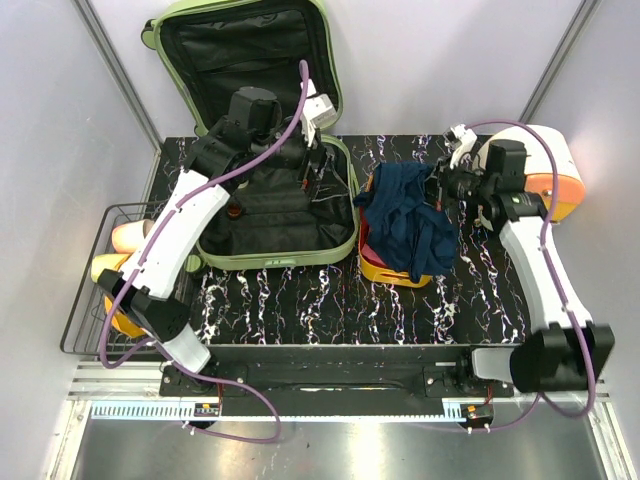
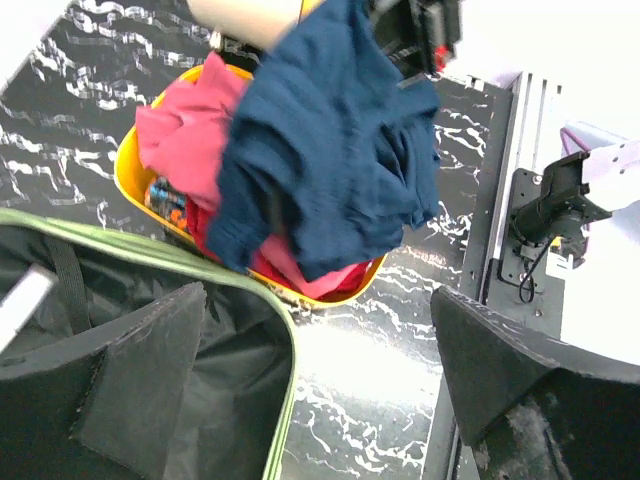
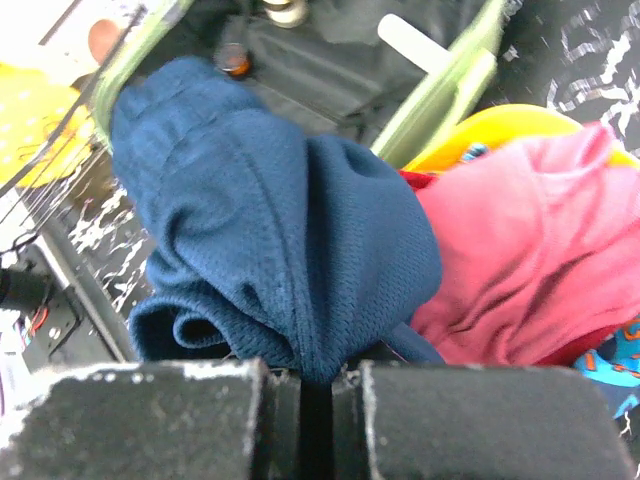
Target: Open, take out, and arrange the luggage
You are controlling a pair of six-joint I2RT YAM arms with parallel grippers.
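Note:
The navy blue garment is already hanging over the yellow-orange tray (image 1: 385,268), so the right gripper needs to go down next toward the pink garment at the tray's far end and release it.
The luggage (image 1: 285,255) is a pale-green hard-shell suitcase lying open at the back left, its lid (image 1: 240,50) upright and its black lining showing. My left gripper (image 1: 322,160) hovers over its right rim (image 2: 272,300), open, with nothing between the fingers (image 2: 140,380). My right gripper (image 1: 440,190) is shut on a navy blue garment (image 3: 280,230), which hangs bunched over the yellow-orange tray (image 1: 385,268). A pink garment (image 3: 520,260) lies in that tray under the navy one (image 2: 330,140).
A black wire basket (image 1: 100,290) with yellow and peach items stands at the left edge. At the far right sits a white and orange container (image 1: 555,170). Small items, including a white tube (image 3: 415,40), lie inside the suitcase.

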